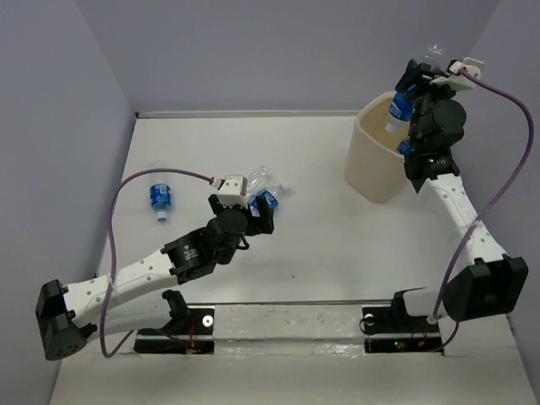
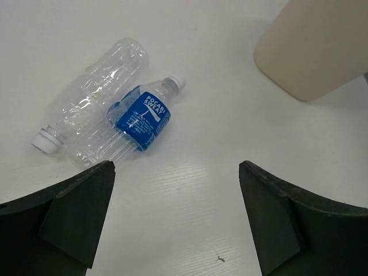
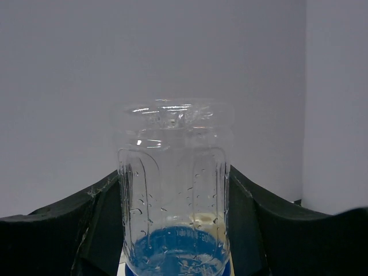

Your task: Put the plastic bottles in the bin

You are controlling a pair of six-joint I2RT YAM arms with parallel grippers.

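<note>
The bottle already hangs cap-down over the cream bin's opening, so my right gripper should go down a little toward it and release the bottle.
My right gripper is shut on a plastic bottle with a blue label, held base-up above the far right rim of the cream bin. In the right wrist view that bottle sits between my fingers. My left gripper is open and empty, just short of two bottles lying together: a clear one with a white cap and a blue-labelled one. In the left wrist view the gripper hovers over bare table. A third bottle lies at the left.
The bin's side also shows at the upper right of the left wrist view. Grey walls close in the table at the back and both sides. The purple cables loop off each wrist.
</note>
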